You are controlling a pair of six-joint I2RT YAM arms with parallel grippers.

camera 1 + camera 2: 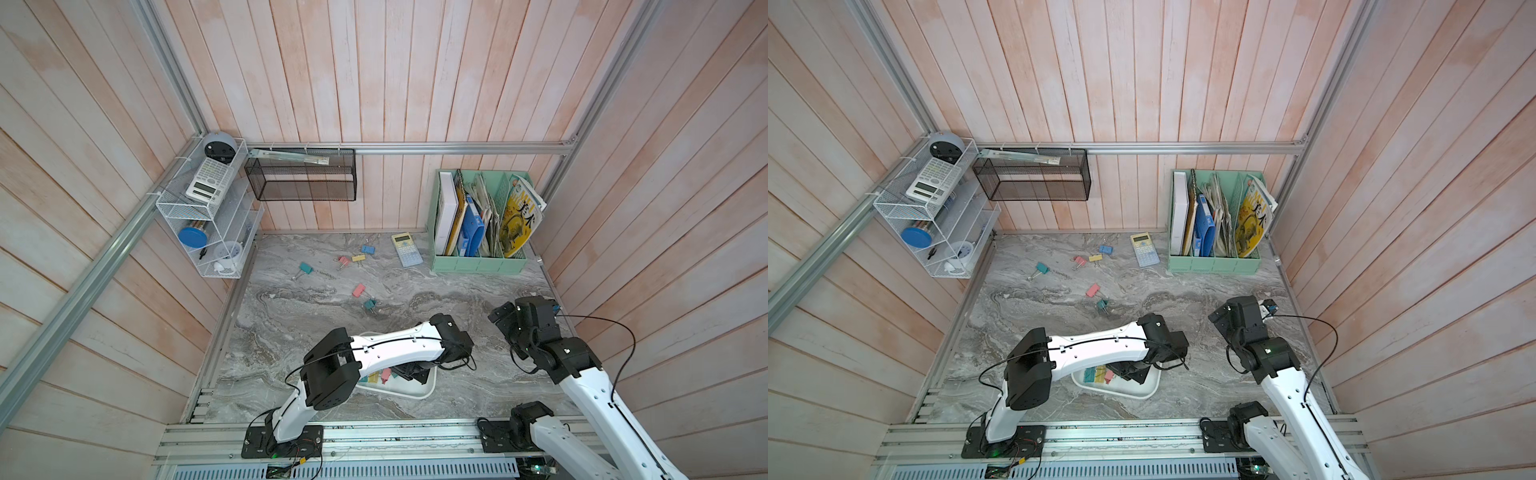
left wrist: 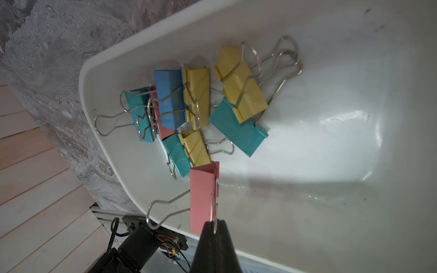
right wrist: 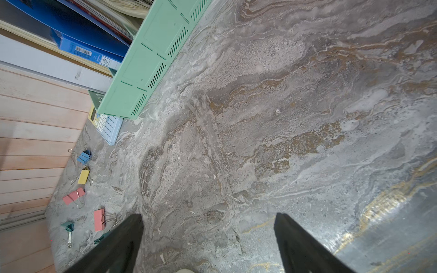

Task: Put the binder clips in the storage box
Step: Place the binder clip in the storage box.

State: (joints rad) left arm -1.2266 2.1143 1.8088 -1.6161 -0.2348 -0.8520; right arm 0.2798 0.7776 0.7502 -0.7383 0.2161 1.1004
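Note:
The left gripper brings the hanging pink clip down onto the storage box's bottom (image 1: 1107, 377) (image 2: 221, 159) beside the small yellow clip next. It then releases the pink clip's handle, as that bare patch lies below.
The white storage box (image 1: 417, 394) (image 1: 1144, 392) lies near the table's front, under my left forearm. In the left wrist view several binder clips (image 2: 194, 104), teal, blue, yellow and pink, are piled at one end of the storage box (image 2: 331, 153). My left gripper (image 2: 215, 227) is shut on the wire handle of a pink binder clip (image 2: 203, 198), which hangs over the box floor. Several loose clips lie further back on the table: teal (image 1: 306, 268), pink (image 1: 344, 261), yellow (image 1: 358, 258), blue (image 1: 368, 249), pink (image 1: 358, 289) and teal (image 1: 370, 305). My right gripper (image 3: 209, 217) stands open above bare marble, with nothing between its fingers.
A mint-green file holder (image 1: 478, 264) full of books stands at the back right, with a calculator (image 1: 406, 249) lying beside it. A black mesh basket (image 1: 303, 178) hangs on the back wall. A white wire shelf (image 1: 199, 216) is fixed to the left wall.

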